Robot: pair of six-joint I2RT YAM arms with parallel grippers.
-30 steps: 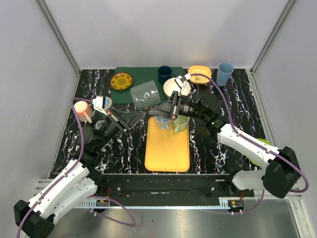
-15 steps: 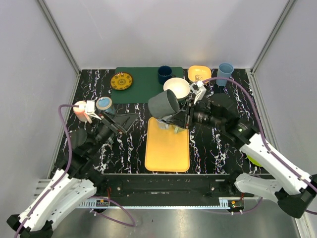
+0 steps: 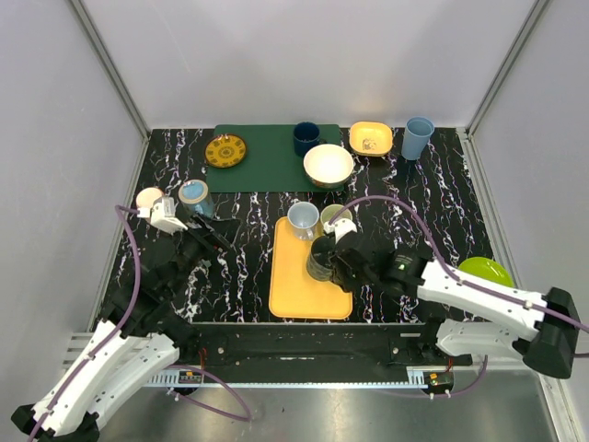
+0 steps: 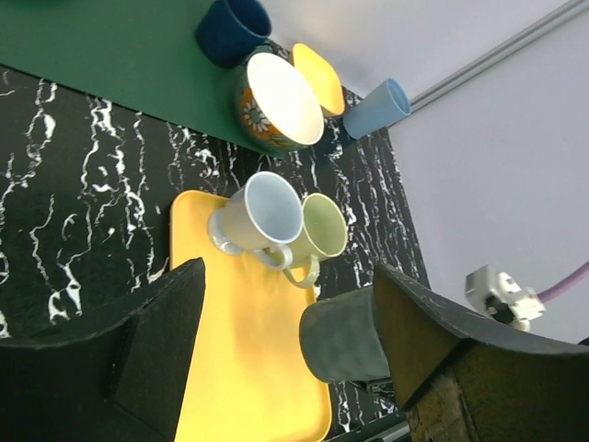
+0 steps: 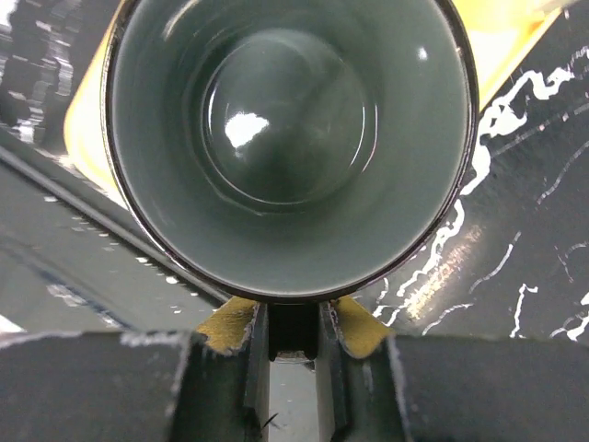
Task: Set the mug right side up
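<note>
The yellow tray's bare bottom is below my right gripper, so next I need to tilt the gripper to point down, lower the grey mug [image 3: 321,259] base-first and let go of it.
The dark grey mug [image 3: 321,259] hangs tilted over the right edge of the yellow tray [image 3: 294,290], its mouth turned toward my right wrist. My right gripper [image 3: 340,267] is shut on its handle. The right wrist view looks straight into the empty mug [image 5: 290,138], and the handle [image 5: 293,327] is pinched in my right gripper [image 5: 293,343]. My left gripper [image 3: 219,236] stands open and empty left of the tray. In the left wrist view the mug [image 4: 345,343] shows beyond my left gripper [image 4: 287,276], apart from it.
A pale blue mug [image 3: 302,219] and a pale green mug [image 3: 334,216] stand at the tray's far end. Behind are a green mat [image 3: 267,157], small yellow plate [image 3: 225,150], navy cup [image 3: 306,138], white bowl [image 3: 329,165], yellow dish [image 3: 370,138], blue cup [image 3: 419,137]. Green plate [image 3: 486,271] sits right.
My right arm has carried the mug from the back of the table down to the tray's near right edge, turning it. My left gripper has opened and drawn back to the left.
</note>
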